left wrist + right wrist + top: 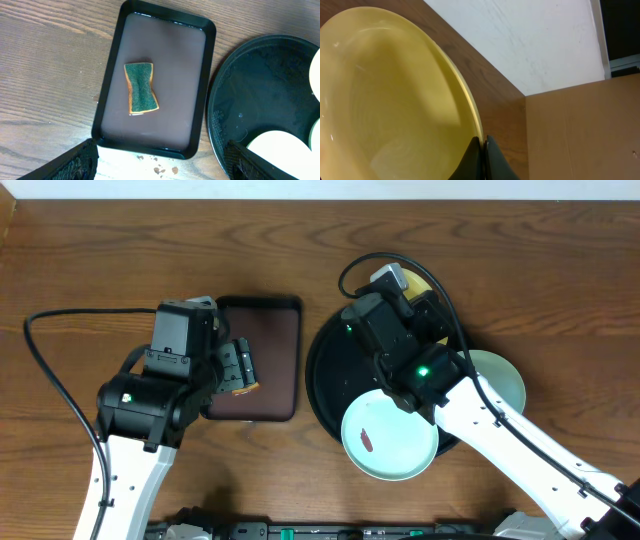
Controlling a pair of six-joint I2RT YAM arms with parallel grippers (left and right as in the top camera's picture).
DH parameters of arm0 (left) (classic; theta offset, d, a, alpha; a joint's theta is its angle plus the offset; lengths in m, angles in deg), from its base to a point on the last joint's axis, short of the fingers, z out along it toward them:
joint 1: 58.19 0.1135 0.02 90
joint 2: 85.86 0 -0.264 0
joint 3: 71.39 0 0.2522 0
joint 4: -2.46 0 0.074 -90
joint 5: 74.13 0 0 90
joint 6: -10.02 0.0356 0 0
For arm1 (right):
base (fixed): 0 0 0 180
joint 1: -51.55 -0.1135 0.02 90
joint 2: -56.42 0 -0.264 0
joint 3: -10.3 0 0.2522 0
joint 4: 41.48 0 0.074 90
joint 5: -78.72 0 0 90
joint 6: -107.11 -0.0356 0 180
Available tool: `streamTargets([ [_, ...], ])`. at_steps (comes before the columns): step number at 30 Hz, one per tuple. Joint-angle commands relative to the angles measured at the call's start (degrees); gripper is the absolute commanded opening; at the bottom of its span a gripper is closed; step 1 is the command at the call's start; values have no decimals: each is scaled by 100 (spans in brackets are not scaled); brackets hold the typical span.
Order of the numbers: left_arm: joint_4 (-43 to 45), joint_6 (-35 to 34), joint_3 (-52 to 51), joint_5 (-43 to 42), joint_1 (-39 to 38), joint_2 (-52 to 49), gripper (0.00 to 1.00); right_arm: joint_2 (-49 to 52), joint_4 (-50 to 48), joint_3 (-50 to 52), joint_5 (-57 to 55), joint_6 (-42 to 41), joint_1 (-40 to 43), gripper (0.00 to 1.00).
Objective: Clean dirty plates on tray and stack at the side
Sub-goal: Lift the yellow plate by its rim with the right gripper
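I need to move the pale yellow plate [395, 105] in my right gripper to the right in the overhead view next, and down onto the bare tabletop beside the black tray, clear of plates.
The round black tray [325, 385] holds a mint-white plate [390, 438] with a reddish-brown smear at its front. A second mint-white plate [502, 378] lies at the tray's right edge, partly under my right arm. My right gripper [483, 145] is shut on the rim of the pale yellow plate [395, 105]. That plate is tilted up over the back of the tray and barely shows overhead [424, 281]. My left gripper [160, 167] is open and empty above the front edge of a rectangular tray. It also shows overhead [240, 367].
A dark-brown rectangular tray [195, 65] holds murky water and a green-and-yellow sponge [141, 87]. It stands just left of the black tray [260, 95]. Small brown spots mark the wood in front of it. A cardboard box [580, 135] stands beyond the table.
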Motion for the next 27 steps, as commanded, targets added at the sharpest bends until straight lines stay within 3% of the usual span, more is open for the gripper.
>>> streamTargets([
  [1,-33,9,105,-33,2,17,81,-85,-24,-11,-181,28,-76,1],
  [19,-33,9,105,-33,2,17,81,-85,-24,-11,-157,-11,-44,1],
  [23,-33,9,105,-33,2,17,81,-85,24,-11,74,-549,96,1],
  [27,-33,9,105,-33,2,17,81,-85,356,-11,1523,-1773,645,1],
])
